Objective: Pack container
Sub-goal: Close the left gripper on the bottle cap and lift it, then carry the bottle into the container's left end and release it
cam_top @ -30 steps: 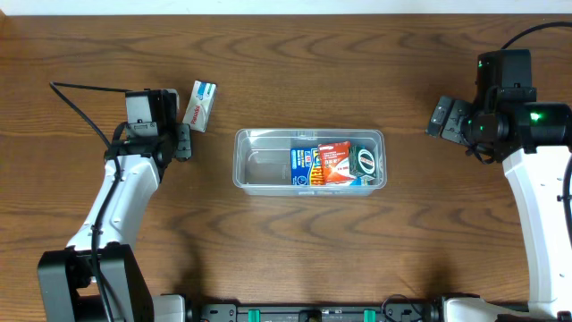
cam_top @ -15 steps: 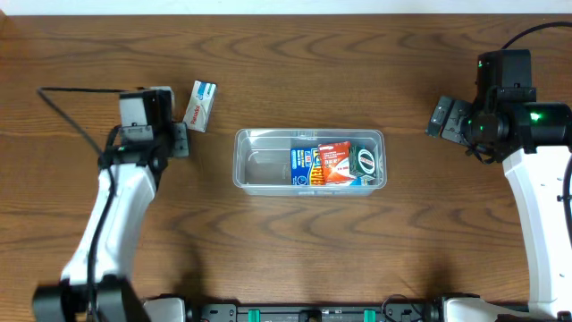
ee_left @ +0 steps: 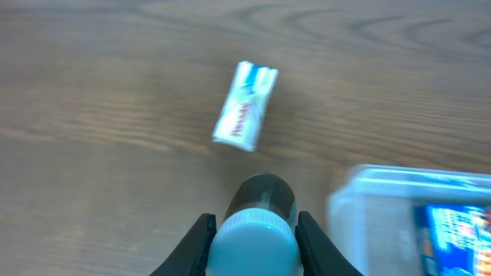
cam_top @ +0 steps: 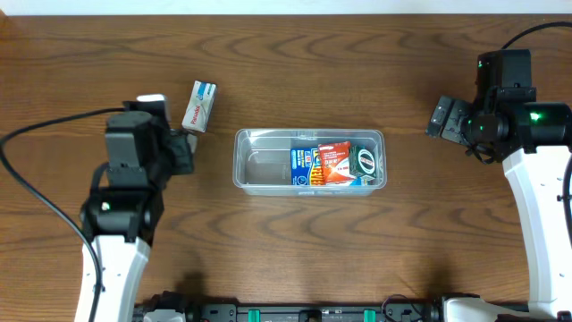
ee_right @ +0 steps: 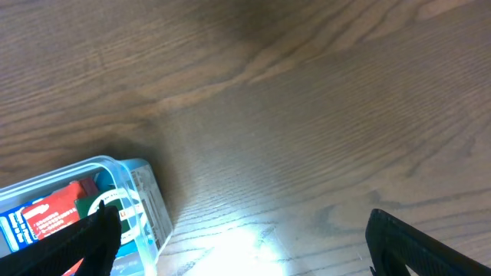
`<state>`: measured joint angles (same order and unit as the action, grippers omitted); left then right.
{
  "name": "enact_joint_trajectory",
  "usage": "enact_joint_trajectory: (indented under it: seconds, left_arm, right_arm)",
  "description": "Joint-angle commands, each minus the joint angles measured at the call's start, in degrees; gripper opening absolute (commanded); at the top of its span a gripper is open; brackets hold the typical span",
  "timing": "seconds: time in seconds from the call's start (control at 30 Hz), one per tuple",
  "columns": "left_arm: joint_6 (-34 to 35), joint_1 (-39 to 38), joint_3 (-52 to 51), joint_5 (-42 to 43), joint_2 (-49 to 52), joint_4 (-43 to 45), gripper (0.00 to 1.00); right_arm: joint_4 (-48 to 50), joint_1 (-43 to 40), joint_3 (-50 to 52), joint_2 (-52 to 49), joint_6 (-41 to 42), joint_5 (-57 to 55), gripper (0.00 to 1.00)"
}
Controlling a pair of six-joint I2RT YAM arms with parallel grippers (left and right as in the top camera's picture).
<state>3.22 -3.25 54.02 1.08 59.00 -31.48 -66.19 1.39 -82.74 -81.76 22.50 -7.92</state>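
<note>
The container's bare half (cam_top: 263, 165) (ee_left: 387, 234) is below my left gripper and to its right in the overhead view, so next I will carry the bottle across, lower it and let it go.
The clear plastic container (cam_top: 259, 166) lies at the table's middle. Its right half holds a blue box (cam_top: 305, 165), a red packet (cam_top: 335, 162) and a green box (cam_top: 364, 161). Its left half is bare. My left gripper (cam_top: 181, 150) is left of the container. In the left wrist view it (ee_left: 255, 239) is shut on a dark bottle with a white cap (ee_left: 257, 218), held above the wood. The container's corner (ee_left: 368, 203) shows at the right there. My right gripper (cam_top: 444, 117) is open and empty, right of the container (ee_right: 146, 201).
A small white cardboard box (cam_top: 199, 105) lies flat on the table behind my left gripper, left of the container; it also shows in the left wrist view (ee_left: 245, 105). The left arm's cable loops out to the table's left edge.
My left arm has risen toward the camera and shifted a little to the front, away from the white box. The right arm has not moved.
</note>
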Motion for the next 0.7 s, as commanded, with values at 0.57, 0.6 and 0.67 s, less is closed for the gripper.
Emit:
enact_joint_trajectory:
  seconds: [0.57, 0.6, 0.67]
  left_arm:
    - [10.27, -20.87, 0.66, -0.28, 0.44, -1.03, 0.09]
    - [10.54, -21.14, 0.66, -0.28, 1.73, -1.01, 0.09]
    - [11.08, -21.49, 0.66, -0.31, 4.24, -0.83, 0.09]
  right_arm:
    - [-0.04, -0.24, 0.02, -0.26, 0.17, -0.22, 0.99]
    - [-0.04, -0.24, 0.02, -0.26, 0.17, -0.2, 0.99]
    - [-0.04, -0.26, 0.02, -0.26, 0.17, -0.22, 0.99]
